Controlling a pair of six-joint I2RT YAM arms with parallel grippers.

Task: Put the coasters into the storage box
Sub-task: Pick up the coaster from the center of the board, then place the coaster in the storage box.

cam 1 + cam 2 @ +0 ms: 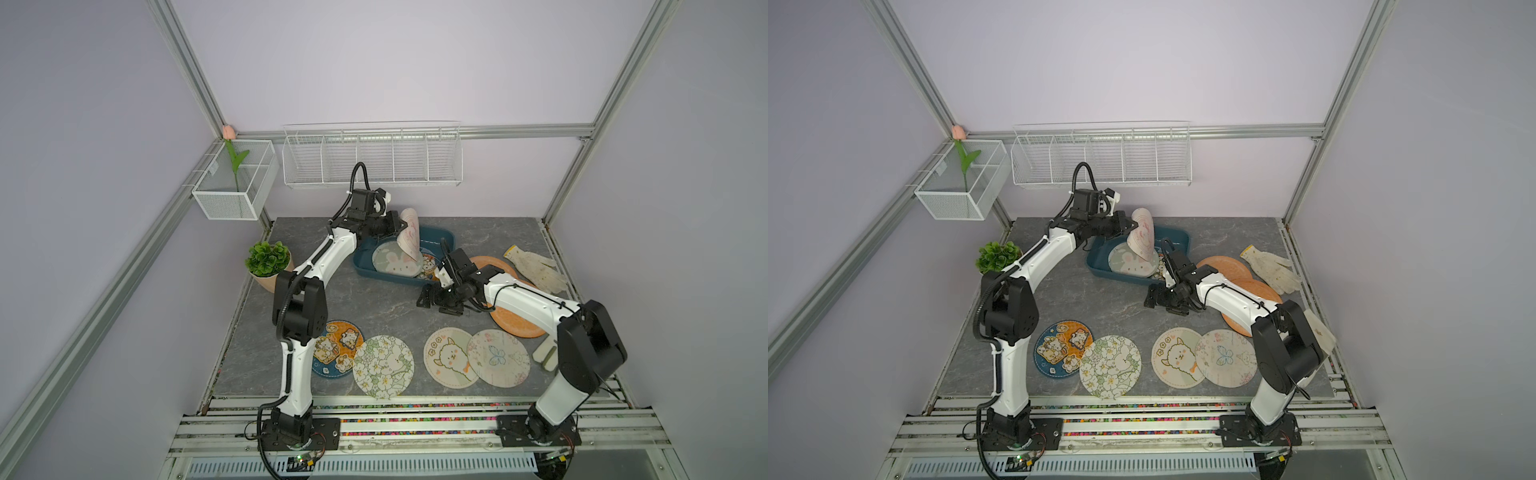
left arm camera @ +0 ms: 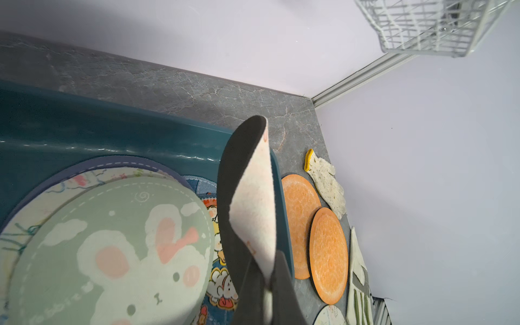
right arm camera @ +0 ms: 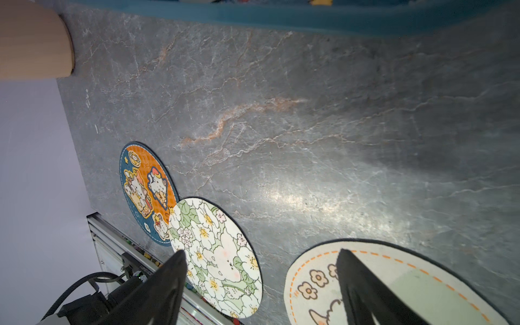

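Observation:
The green bunny coaster (image 1: 394,262) (image 2: 127,254) lies below my left gripper inside the teal box, so next I should move that gripper down toward it and release the pink coaster's edge.
The teal storage box (image 1: 362,266) sits at the back of the table and holds a green bunny coaster (image 1: 394,262) on top of others. My left gripper (image 1: 400,227) is shut on the edge of a pale pink coaster (image 2: 253,202), which hangs curled and upright over the box's right half. My right gripper (image 1: 426,297) hovers open and empty just in front of the box, low over the table. Along the front lie a cat coaster (image 1: 337,347), a floral one (image 1: 383,366), an alpaca one (image 1: 451,358) and a butterfly one (image 1: 498,358). Two orange coasters (image 1: 494,266) lie to the right, partly under my right arm.
An off-white glove (image 1: 536,268) lies at the back right and another pale item (image 1: 545,354) by the right arm's base. A potted plant (image 1: 268,261) stands at the left edge. White wire baskets (image 1: 372,157) hang on the back wall and left rail.

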